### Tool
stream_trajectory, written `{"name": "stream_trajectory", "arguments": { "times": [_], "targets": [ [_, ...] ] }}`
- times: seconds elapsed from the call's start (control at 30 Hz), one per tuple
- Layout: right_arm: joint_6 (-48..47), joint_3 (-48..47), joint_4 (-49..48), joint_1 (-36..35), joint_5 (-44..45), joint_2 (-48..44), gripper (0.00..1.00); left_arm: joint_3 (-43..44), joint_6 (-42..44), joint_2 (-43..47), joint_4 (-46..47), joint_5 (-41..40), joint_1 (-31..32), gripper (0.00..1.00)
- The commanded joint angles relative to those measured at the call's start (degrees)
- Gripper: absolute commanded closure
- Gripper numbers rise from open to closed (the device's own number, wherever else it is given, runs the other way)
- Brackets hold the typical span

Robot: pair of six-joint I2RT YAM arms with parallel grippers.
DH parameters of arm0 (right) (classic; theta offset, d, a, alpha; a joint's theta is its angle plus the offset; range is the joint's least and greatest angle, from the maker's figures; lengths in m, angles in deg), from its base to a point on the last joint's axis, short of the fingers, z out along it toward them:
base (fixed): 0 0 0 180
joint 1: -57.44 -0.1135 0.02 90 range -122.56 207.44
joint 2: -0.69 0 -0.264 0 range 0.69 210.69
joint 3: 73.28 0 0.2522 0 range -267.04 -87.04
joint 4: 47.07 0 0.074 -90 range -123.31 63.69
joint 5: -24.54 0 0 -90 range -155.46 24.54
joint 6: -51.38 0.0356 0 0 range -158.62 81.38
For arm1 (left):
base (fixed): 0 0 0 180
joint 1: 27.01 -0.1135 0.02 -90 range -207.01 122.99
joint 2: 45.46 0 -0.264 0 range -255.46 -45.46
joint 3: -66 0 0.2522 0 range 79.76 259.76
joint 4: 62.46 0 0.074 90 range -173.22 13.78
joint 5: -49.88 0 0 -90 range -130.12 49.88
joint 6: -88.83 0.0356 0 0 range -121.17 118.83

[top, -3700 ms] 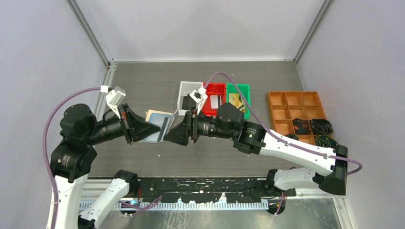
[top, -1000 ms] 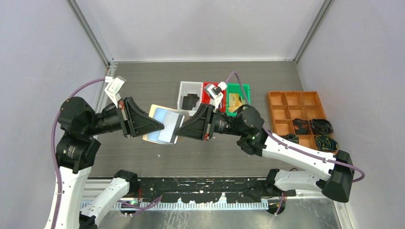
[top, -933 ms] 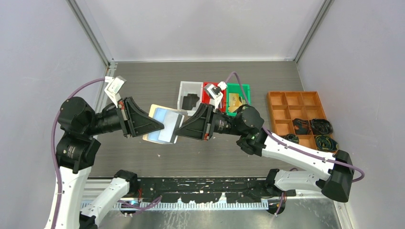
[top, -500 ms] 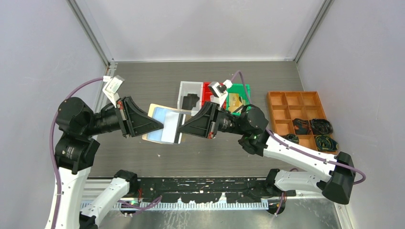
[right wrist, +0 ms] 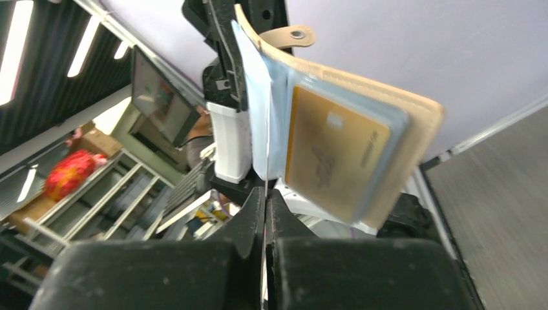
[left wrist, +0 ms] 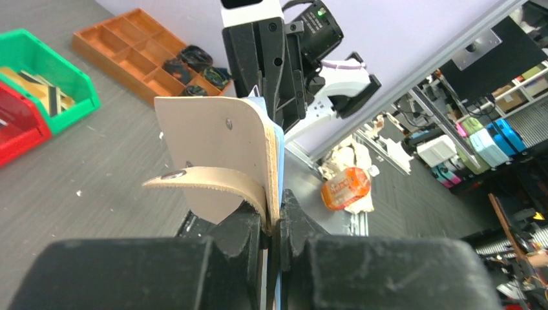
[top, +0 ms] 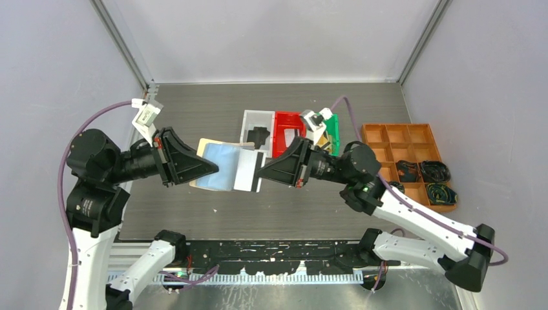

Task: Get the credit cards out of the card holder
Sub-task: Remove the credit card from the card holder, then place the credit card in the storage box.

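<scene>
The right gripper will next pull away from the card holder, swing outward, tilt down and lower over the red bin (top: 289, 134), where a white card already lies.
The beige card holder (top: 208, 150) hangs open above the table, and my left gripper (top: 214, 170) is shut on its left edge. In the left wrist view its tan cover (left wrist: 213, 148) stands straight up from the left gripper (left wrist: 274, 223), and its snap tab curves out to the left. A white-grey credit card (top: 247, 169) with a dark stripe sticks out of the holder's right side, pinched by my shut right gripper (top: 260, 173). In the right wrist view that card (right wrist: 266, 152) is edge-on in the right gripper (right wrist: 266, 201). A gold card (right wrist: 333, 152) sits in a clear sleeve.
Behind the grippers stand a white bin (top: 249, 121) with a black thing (top: 259, 136) in it, a red bin (top: 289, 124) and a green bin (top: 332, 127). An orange compartment tray (top: 388, 139) with dark items is at the right.
My right gripper has drawn back to the right with its jaws shutting, and the white-grey card now sticks farther out of the holder. The left arm and holder shifted slightly.
</scene>
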Motion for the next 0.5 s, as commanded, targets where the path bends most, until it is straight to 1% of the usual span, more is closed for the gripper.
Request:
{"name": "stream_trajectory", "arguments": {
  "times": [0.0, 0.1, 0.23, 0.33, 0.47],
  "targets": [
    [-6.08, -2.54, 13.81, 4.24, 1.50, -6.62, 0.99, 5.85, 13.31, -1.44, -8.71, -1.51, -0.28, 1.00],
    [-8.98, -4.59, 23.48, 7.85, 2.40, -8.43, 0.99, 8.21, 23.16, -1.80, -15.40, -5.61, -0.28, 1.00],
    [-11.51, -7.42, 34.57, 13.88, 4.86, -8.42, 0.99, 9.71, 33.06, -1.75, -20.65, -11.97, -0.24, 1.00],
    [-13.66, -9.77, 40.67, 16.84, 7.97, -5.69, 0.99, 9.46, 35.92, -1.27, -22.23, -13.68, -0.28, 1.00],
    [-20.01, -13.89, 48.96, 20.50, 13.75, 1.81, 1.00, 8.91, 35.82, -0.20, -22.11, -13.34, -0.28, 1.00]
  ]
}}
